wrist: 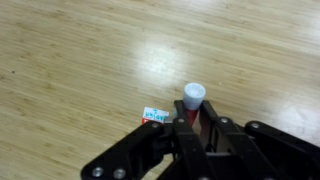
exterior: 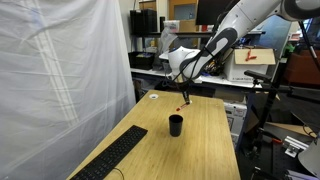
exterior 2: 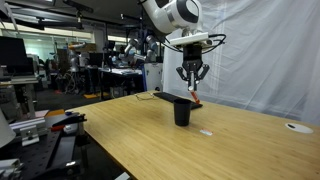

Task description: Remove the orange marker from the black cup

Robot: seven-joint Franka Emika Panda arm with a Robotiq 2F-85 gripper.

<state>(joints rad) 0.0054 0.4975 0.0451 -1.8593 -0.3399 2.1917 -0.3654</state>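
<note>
My gripper lowers toward the wood beside the black cup (exterior: 175, 124) next, near the small white label.
My gripper (exterior: 184, 88) is shut on the orange marker (exterior: 181, 101) and holds it in the air, clear of the cup. The black cup (exterior: 175, 124) stands upright on the wooden table, below the marker and a little nearer the front. In an exterior view the gripper (exterior 2: 192, 82) hangs just above and behind the cup (exterior 2: 182, 111), with the marker (exterior 2: 196, 98) pointing down from the fingers. In the wrist view the marker (wrist: 192, 103) shows its pale round end between the fingers (wrist: 195, 122). The cup is out of the wrist view.
A black keyboard (exterior: 110, 158) lies at the table's near end. A white disc (exterior: 155, 97) sits near the far edge, also seen in an exterior view (exterior 2: 295, 126). A small white label (wrist: 155, 115) lies on the wood. A white curtain (exterior: 60, 70) hangs beside the table.
</note>
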